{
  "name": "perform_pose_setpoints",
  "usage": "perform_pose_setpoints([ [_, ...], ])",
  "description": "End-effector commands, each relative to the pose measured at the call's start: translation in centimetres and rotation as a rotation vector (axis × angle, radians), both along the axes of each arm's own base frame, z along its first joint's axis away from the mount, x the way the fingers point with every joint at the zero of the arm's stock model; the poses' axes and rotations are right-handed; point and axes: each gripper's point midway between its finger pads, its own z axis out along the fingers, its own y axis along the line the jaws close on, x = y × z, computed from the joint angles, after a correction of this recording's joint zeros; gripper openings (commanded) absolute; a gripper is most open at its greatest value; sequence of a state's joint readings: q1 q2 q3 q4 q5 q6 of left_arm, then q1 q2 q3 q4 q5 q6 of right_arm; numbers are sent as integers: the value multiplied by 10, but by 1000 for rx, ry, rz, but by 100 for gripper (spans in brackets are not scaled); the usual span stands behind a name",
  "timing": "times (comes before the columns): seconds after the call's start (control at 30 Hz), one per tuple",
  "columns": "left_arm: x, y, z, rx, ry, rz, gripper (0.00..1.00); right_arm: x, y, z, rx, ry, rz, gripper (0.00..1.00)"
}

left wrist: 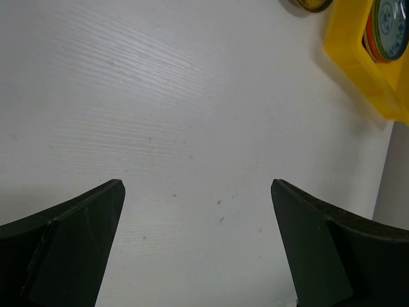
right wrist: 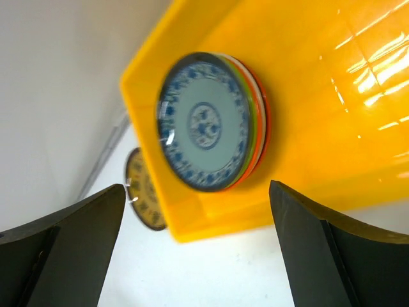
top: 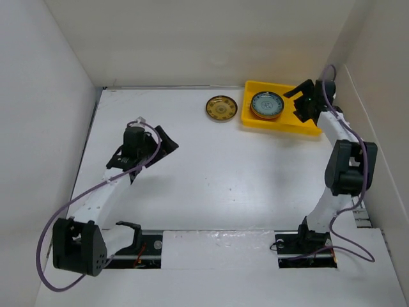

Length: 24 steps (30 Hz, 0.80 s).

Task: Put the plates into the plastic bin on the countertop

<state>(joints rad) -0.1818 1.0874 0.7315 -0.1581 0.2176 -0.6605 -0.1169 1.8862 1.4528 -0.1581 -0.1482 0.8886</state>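
I will move my left gripper outward and down to close on the gold-brown plate's rim farthest from the bin (top: 281,121), as the plate is still outside on the countertop.
The yellow plastic bin (top: 281,121) sits at the back right of the white countertop (top: 211,173). In it is a stack of plates with the teal patterned plate (top: 266,104) on top; the right wrist view shows this plate (right wrist: 203,121) over lime green, cream and orange edges (right wrist: 257,131). A gold-brown patterned plate (top: 221,107) lies on the countertop just left of the bin, also in the right wrist view (right wrist: 143,197). My right gripper (top: 299,101) is open and empty at the bin's right end. My left gripper (top: 167,142) is open and empty over the left middle of the countertop.
White walls (top: 57,96) enclose the countertop on the left, back and right. The bin's corner (left wrist: 364,51) and the teal plate's edge (left wrist: 390,25) show at the top right of the left wrist view. Cables trail from both arms.
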Motion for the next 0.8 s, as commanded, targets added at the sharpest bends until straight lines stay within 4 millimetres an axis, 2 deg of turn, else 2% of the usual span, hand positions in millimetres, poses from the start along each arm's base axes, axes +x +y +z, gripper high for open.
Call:
perform_pose_setpoints([
  [0.0, 24, -46, 30, -18, -108, -66, 100, -28, -11, 67, -72, -113, -91, 100],
  [0.03, 35, -64, 18, 0, -78, -96, 100, -42, -10, 53, -60, -74, -95, 100],
  [0.07, 36, -87, 19, -15, -72, -146, 100, -55, 0, 69, -56, -108, -73, 100],
  [0.1, 54, -99, 36, -54, -100, -150, 100, -66, 12, 68, -40, -105, -35, 100],
  [0.13, 66, -109, 14, -60, -51, -162, 100, -81, 31, 49, -25, -79, 13, 100],
  [0.17, 80, -118, 17, -91, -81, -163, 100, -97, 41, 66, -8, -126, 35, 100],
  [0.2, 99, -125, 30, -108, -116, -150, 100, -109, 51, 66, -2, -136, 61, 100],
  [0.23, 110, -130, 28, -110, -120, -150, 100, -122, 69, 70, 18, -165, 121, 100],
  [0.27, 131, -140, 24, -123, -123, -143, 100, -147, 78, 68, 46, -172, 153, 100],
  [0.3, 134, -143, 6, -127, -86, -144, 100, -158, 82, 71, 46, -197, 164, 100],
  [0.33, 152, -152, 21, -149, -124, -141, 100, -170, 91, 75, 62, -222, 206, 100],
  [0.37, 161, -156, 17, -155, -117, -136, 100, -185, 99, 66, 69, -215, 234, 100],
  [0.4, 174, -161, -6, -155, -80, -115, 100, -200, 104, 85, 81, -277, 252, 100],
  [0.43, 188, -168, 2, -174, -98, -109, 100, -209, 110, 90, 91, -298, 281, 100],
  [0.47, 197, -172, 0, -190, -100, -101, 100, -221, 117, 92, 99, -302, 312, 100],
  [0.5, 205, -176, -22, -198, -71, -88, 100, -227, 117, 95, 98, -314, 313, 100],
  [0.53, 212, -177, -30, -210, -55, -57, 100, -240, 122, 105, 107, -348, 345, 100],
  [0.57, 228, -182, -18, -228, -87, -38, 100, -246, 123, 110, 111, -359, 357, 100],
  [0.6, 233, -183, -46, -215, -42, -20, 100, -254, 128, 109, 120, -346, 379, 100],
  [0.63, 238, -182, -55, -202, -28, -9, 100, -262, 127, 114, 119, -359, 380, 100],
  [0.67, 252, -183, -46, -212, -42, 35, 100, -267, 128, 116, 115, -360, 394, 100],
  [0.7, 256, -182, -54, -197, -27, 47, 100, -273, 128, 112, 120, -335, 401, 100],
  [0.73, 256, -180, -78, -175, 25, 73, 98, -277, 128, 117, 111, -350, 405, 100],
  [0.77, 260, -178, -79, -166, 26, 84, 96, -283, 127, 123, 110, -369, 406, 100],
])
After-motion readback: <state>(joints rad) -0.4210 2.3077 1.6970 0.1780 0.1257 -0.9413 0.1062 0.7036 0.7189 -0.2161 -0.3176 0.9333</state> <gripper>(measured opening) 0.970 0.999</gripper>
